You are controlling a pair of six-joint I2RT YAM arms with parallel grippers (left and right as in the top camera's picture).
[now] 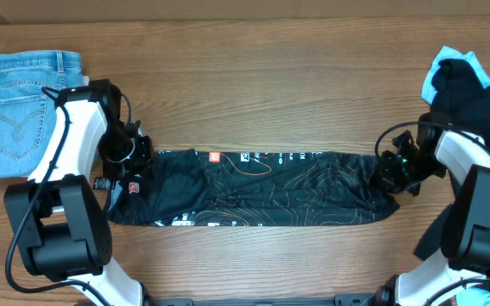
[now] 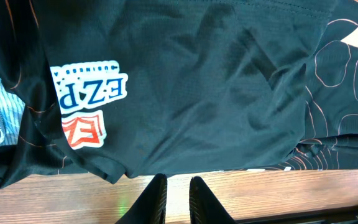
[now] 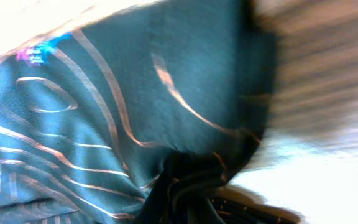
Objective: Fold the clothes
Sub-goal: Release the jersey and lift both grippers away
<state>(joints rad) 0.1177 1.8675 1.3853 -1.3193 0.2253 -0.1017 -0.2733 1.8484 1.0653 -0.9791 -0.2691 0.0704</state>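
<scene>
The robot's right gripper should next pull the end of the jersey, then carry it up and over onto the jersey's middle [image 1: 257,189].
The clothes, a black jersey [image 1: 262,191] with thin orange contour lines, lie in a long strip across the table's middle. At the strip's left end is my left gripper [image 1: 136,157]. In the left wrist view its gripper [image 2: 178,180] stands over bare wood just off the jersey [image 2: 197,81] hem, by the orange-white logo [image 2: 86,106]. A narrow gap shows between its fingers [image 2: 157,199], with nothing in it. My right gripper [image 1: 390,174] is at the strip's right end, shut on the jersey. In the right wrist view, blurred jersey cloth [image 3: 104,93] bunches into folds where the jaws close.
Light-blue jeans [image 1: 24,110] lie folded at the back left. A heap of black and light-blue garments [image 1: 475,85] sits at the right edge. Bare wooden table [image 1: 253,85] shows behind and in front of the strip.
</scene>
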